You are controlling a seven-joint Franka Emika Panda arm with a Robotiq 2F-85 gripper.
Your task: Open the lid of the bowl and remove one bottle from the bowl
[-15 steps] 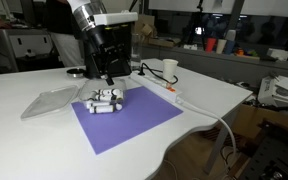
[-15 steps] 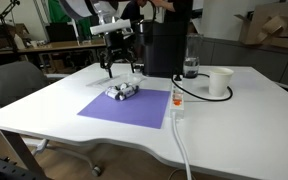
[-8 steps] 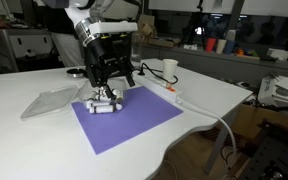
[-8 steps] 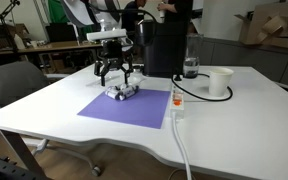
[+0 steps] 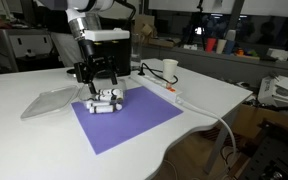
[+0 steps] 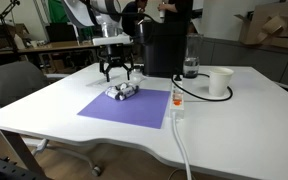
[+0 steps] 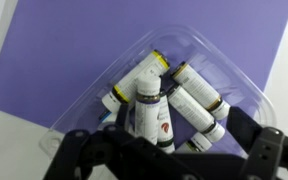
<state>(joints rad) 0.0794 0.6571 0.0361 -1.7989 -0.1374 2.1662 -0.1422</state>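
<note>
The cap of the topmost white bottle is off-center between my fingers, so I will move my gripper a little to the left in the wrist view and close it around the bottle.
The clear bowl (image 7: 216, 62) stands uncovered on the far corner of a purple mat (image 5: 129, 122), in both exterior views (image 6: 132, 92). Several small white bottles (image 7: 149, 105) with dark bands lie heaped inside it. The see-through lid (image 5: 48, 101) lies on the white table beside the mat, apart from the bowl. My gripper (image 5: 101, 86) hangs open just above the bowl, its dark fingers (image 7: 260, 140) spread to either side of the bottle pile. Nothing is between them. In an exterior view the gripper (image 6: 117, 76) is a short way above the bottles.
A white paper cup (image 5: 169, 69) stands behind the mat, also the cup (image 6: 220, 82). A white power strip (image 5: 172, 94) with its cable runs along the mat's edge. A tall black appliance (image 6: 165, 42) stands behind the bowl. A chair (image 6: 9, 88) is at the table's side.
The gripper has come down a little over the bowl and turned at the wrist, still open. Bowl, bottles and lid have not moved.
</note>
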